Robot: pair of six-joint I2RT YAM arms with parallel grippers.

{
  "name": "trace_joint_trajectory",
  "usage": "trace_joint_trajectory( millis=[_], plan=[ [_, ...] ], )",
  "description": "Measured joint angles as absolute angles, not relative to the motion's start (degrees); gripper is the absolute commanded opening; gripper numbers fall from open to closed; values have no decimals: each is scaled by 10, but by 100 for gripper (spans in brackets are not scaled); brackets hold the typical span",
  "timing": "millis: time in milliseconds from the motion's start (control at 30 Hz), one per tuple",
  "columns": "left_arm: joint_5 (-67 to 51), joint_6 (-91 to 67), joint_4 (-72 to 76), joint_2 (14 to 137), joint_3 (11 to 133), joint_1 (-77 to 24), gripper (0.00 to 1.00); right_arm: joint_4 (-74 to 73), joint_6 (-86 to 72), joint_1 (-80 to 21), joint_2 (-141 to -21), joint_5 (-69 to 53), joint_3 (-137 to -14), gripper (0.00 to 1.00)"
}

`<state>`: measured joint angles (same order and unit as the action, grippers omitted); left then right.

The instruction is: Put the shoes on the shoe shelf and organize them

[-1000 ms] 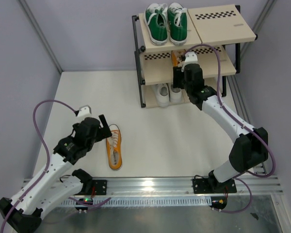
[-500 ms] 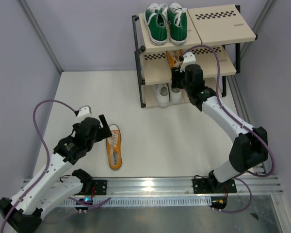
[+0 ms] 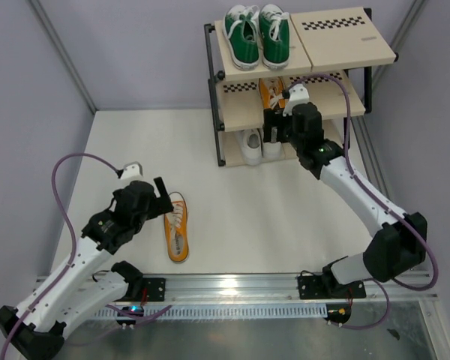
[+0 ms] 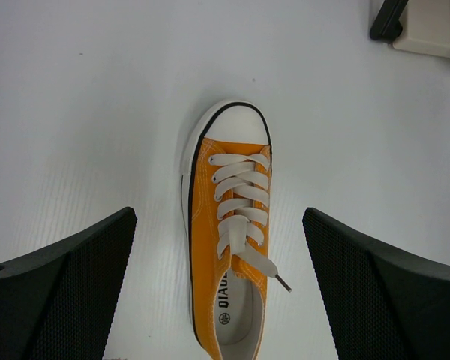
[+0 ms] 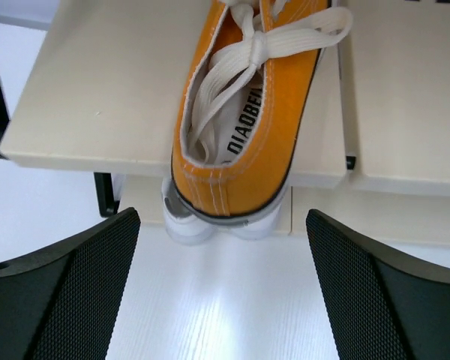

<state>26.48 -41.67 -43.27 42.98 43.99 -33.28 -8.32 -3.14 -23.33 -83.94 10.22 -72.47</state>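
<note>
An orange shoe is already on the middle level. So next, my right gripper will move back from the shelf and then go down to the table shoe's heel side [image 3: 178, 249].
The shoe shelf [image 3: 337, 39] stands at the back. The green pair [image 3: 258, 34] sits on its top tier and the white pair [image 3: 256, 145] on the bottom tier. One orange shoe [image 3: 269, 90] lies on the middle tier; in the right wrist view this orange shoe [image 5: 244, 112] has its heel over the board's front edge, above the white heels [image 5: 187, 223]. My right gripper [image 3: 274, 121] is open and empty just in front of it [image 5: 221, 300]. The other orange shoe [image 3: 177, 226] lies on the table. My left gripper [image 3: 165, 199] is open above it, a finger on each side [image 4: 219, 300] of the shoe [image 4: 229, 232].
The right halves of the shelf boards [image 3: 345, 30] hold no shoes. The shelf's black frame leg [image 4: 387, 19] shows at the top right of the left wrist view. A metal rail [image 3: 232, 285] runs along the near table edge. Grey walls close the left and back.
My right gripper has drawn back a little from the middle tier, leaving the orange shoe on the board. The left arm and the floor shoe have not moved.
</note>
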Motion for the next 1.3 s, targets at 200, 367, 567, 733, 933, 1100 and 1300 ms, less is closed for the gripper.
trace_joint_trajectory(
  millis=[200, 367, 567, 733, 933, 1100, 1300],
  plan=[
    [259, -394, -447, 432, 471, -333, 99, -129, -62, -235, -709, 98, -715, 99],
    [300, -396, -479, 449, 508, -333, 99, -141, -118, -275, -592, 97, -650, 99],
    [376, -416, -525, 492, 525, -326, 99, -167, -255, -510, -598, 177, -542, 99],
    [391, -432, -542, 515, 533, -294, 99, -187, -357, -679, -746, 253, -558, 98],
    [379, -435, -545, 471, 520, -190, 99, -196, -406, -787, -939, 307, -722, 92],
    [379, -435, -548, 425, 507, -183, 99, -171, -420, -798, -1011, 301, -741, 84],
    [377, -434, -548, 406, 505, -183, 99, -182, -441, -794, -1052, 301, -741, 73]
  ],
)
